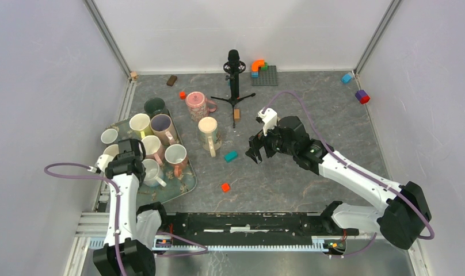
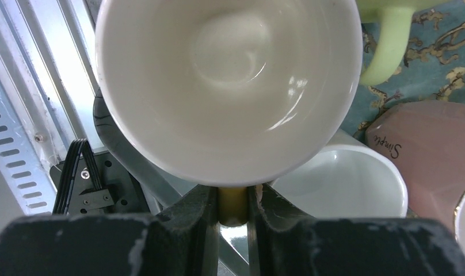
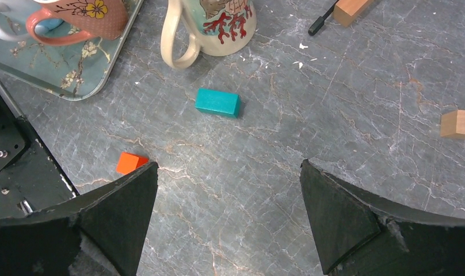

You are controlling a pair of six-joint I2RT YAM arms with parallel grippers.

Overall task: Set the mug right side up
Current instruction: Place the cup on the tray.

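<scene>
Next, my left gripper lowers toward the tray between the tray's rim and the white mug, then releases the mug's handle, since the held mug's opening faces up.
The mug, white inside with a tan handle, fills the left wrist view, its open mouth facing the camera. My left gripper is shut on that handle, one finger on each side. In the top view this gripper is over the left end of the tray, with the mug beside it and partly hidden. My right gripper hangs open over bare table, with nothing between its fingers.
Several upright mugs crowd the tray: a white one under the held mug, a pink one, a pale green one. Off the tray stand a coral-print mug and a pink jar. A teal block and an orange block lie nearby. A microphone stand rises at the back.
</scene>
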